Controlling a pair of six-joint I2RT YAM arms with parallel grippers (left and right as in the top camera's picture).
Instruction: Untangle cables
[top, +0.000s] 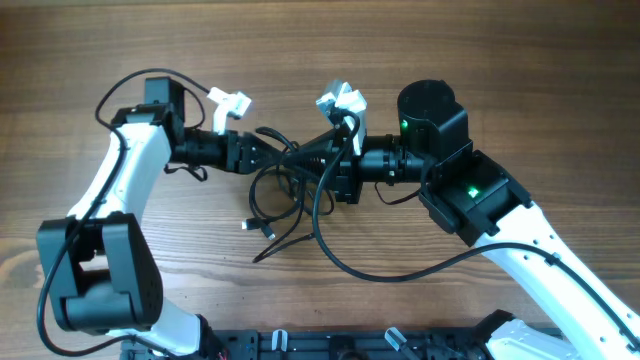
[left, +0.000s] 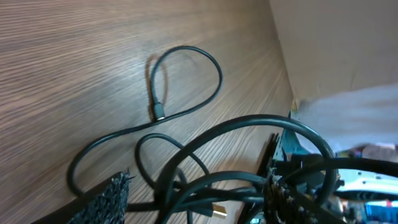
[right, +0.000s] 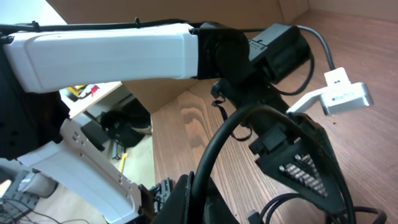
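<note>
The arched piece of cable (left: 166, 180) lies to the right in the overhead view and bows above the tangle, so the left gripper needs to slide that way onto it next.
The cables (top: 275, 205) are thin black cords knotted together at the table's middle, between both grippers. A small plug (top: 246, 224) lies at the tangle's left edge. My left gripper (top: 272, 152) is open, and several strands with a gold plug (left: 219, 211) run between its fingers (left: 193, 199). A loose loop (left: 186, 81) ending in a plug (left: 158, 113) lies flat on the wood beyond it. My right gripper (top: 325, 165) faces the left one and is shut on a cable (right: 217, 149), which arches up out of its jaws (right: 211, 199). The left gripper's padded finger (right: 298, 168) is close in front.
A long black cord (top: 380, 275) sweeps from the right wrist's camera back along the right arm. White camera brackets (top: 232, 100) (top: 342, 100) stick out above both wrists. A black rail (top: 330, 345) runs along the front edge. A cardboard wall (left: 336, 43) stands past the table's end.
</note>
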